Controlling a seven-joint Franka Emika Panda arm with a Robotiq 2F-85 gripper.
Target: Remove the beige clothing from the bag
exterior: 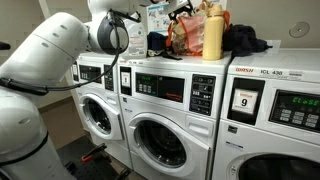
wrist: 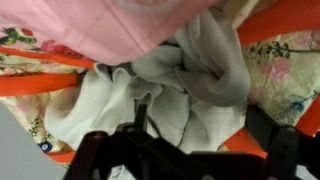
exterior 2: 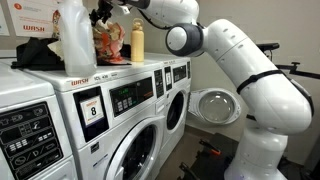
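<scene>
The beige clothing is below my gripper, with its raised fold between the open fingers. I need to lower my fingers deeper into the bag [exterior: 185, 38] and close them there.
The beige clothing [wrist: 190, 95] lies crumpled inside a floral bag [wrist: 285, 75] with orange handles, partly under a pink cloth [wrist: 110, 25]. My gripper [wrist: 200, 125] is open right above the beige clothing, with one dark finger on each side of a fold. In both exterior views the bag [exterior: 185, 38] [exterior 2: 110, 45] stands on top of the washing machines, and my gripper [exterior: 180, 12] [exterior 2: 105, 12] reaches down into its mouth. The beige clothing is hidden in those views.
A yellow bottle [exterior: 213, 35] [exterior 2: 137, 42] stands next to the bag. A dark garment [exterior: 248, 42] lies on the machine top beyond it. A white bottle [exterior 2: 72, 35] stands on the nearer washer. Front-loading washers [exterior: 165, 115] line the wall.
</scene>
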